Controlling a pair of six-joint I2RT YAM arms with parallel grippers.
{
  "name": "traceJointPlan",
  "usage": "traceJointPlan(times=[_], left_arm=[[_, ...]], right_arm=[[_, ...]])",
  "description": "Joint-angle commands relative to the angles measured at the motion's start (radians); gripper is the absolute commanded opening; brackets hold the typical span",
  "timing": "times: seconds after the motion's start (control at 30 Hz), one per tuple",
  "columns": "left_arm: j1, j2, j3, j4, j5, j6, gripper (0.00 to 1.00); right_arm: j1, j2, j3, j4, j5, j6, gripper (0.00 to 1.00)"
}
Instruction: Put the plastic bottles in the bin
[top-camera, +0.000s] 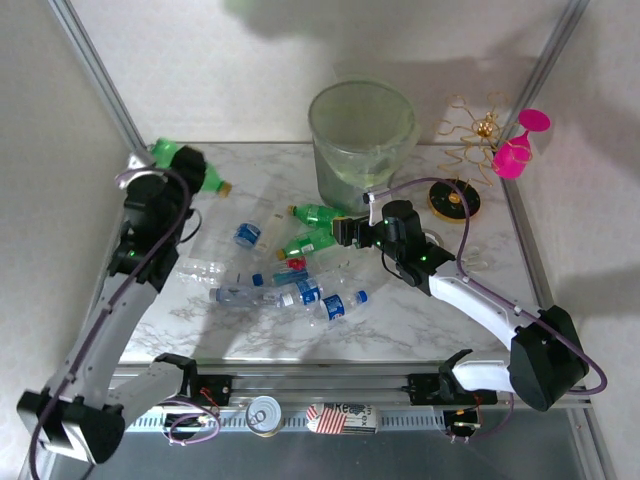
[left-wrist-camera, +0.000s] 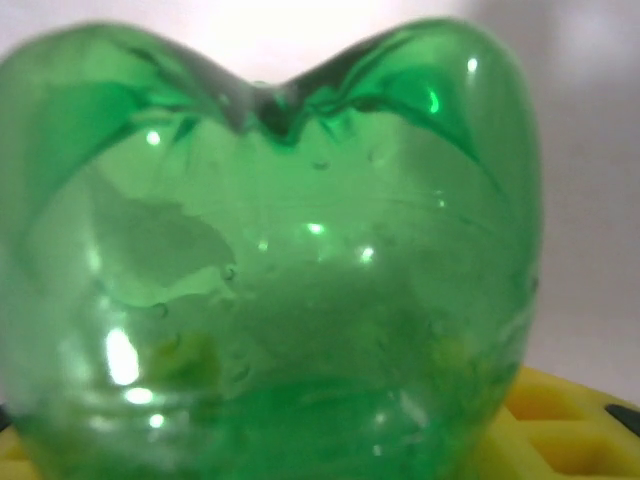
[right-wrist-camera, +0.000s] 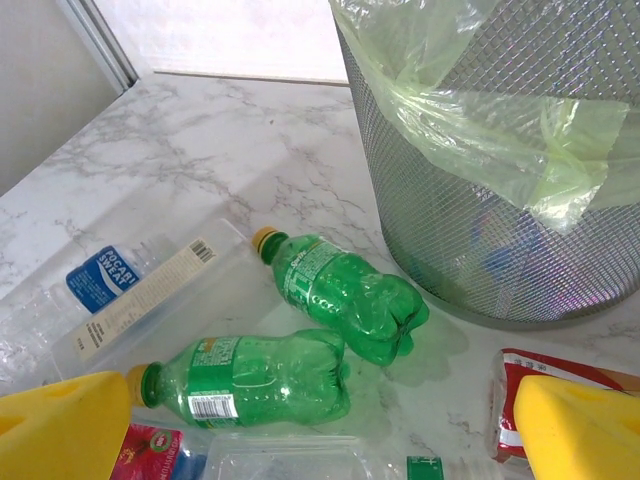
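I will swing my left gripper across and away from my base, then release the green bottle with the yellow cap over the bin's lined opening.
My left gripper is raised at the table's far left corner, shut on a green bottle with a yellow cap. That bottle's base looms close in the left wrist view, with a yellow finger beside it. My right gripper is open above two more green bottles lying on the marble next to the bin. The bin is a mesh-walled bucket with a pale green liner. Several clear blue-labelled bottles lie in the middle.
A pink goblet, a gold wire ornament and a black-and-yellow disc stand at the back right. A silver tin can sits on the front rail. A red packet lies by my right finger.
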Motion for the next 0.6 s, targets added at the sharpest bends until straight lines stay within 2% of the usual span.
traceJointPlan(times=[0.0,0.1,0.2,0.37,0.57], left_arm=[[-0.108,0.106,0.129,0.163,0.042,0.173,0.46],[-0.194,0.235,0.26,0.188,0.059,0.249,0.46],[-0.258,0.374,0.429,0.144,0.091,0.326,0.46],[-0.333,0.652,0.762,0.009,0.17,0.393,0.46],[-0.389,0.997,1.211,-0.215,0.146,0.513,0.46]], right_arm=[[0.006,-0.002,-0.009,0.028,-0.007,0.024,0.99],[0.006,-0.018,-0.02,0.016,0.013,0.028,0.99],[0.006,-0.039,-0.043,0.013,0.035,0.033,0.99],[0.007,-0.074,-0.082,-0.005,0.082,0.041,0.99],[0.006,-0.107,-0.113,-0.043,0.128,0.065,0.99]])
